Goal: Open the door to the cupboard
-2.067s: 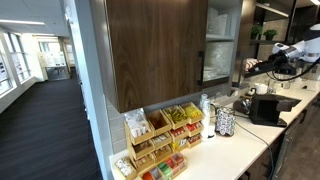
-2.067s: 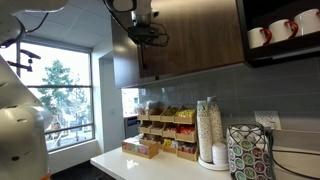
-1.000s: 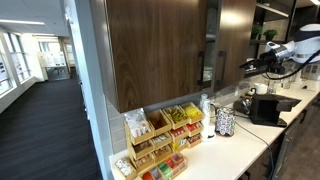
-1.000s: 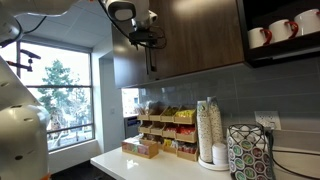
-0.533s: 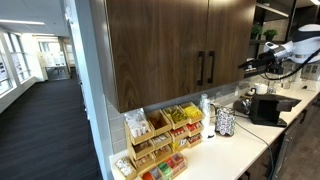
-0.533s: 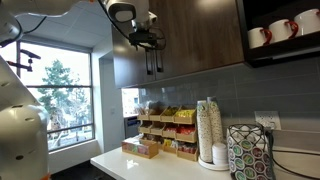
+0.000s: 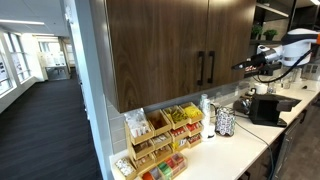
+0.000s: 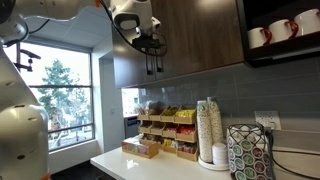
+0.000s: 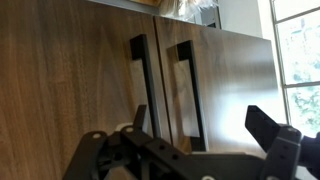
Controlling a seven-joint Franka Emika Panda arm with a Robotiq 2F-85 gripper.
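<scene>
I should move my gripper in toward the door next and turn it to bring the door's slim black handle between its open fingers.
The cupboard is a dark brown wood-grain wall cabinet, and both its tall panels sit flush and closed. The door is the panel beside my arm, with a black bar handle next to the twin's handle. My gripper hangs open in front of the door, a short way off it, holding nothing. The wrist view is upside down. There the door and its handle lie on the left, the twin's handle lies between my fingers, and my gripper is apart from both.
A wooden snack organizer stands on the white counter under the cupboard. A stack of cups, a patterned canister and a black coffee machine sit further along. Open black shelving with mugs adjoins the cupboard.
The door, which stood open showing white shelves, has swung shut and now lies flush with its twin. My gripper has opened and shifted slightly toward the door.
</scene>
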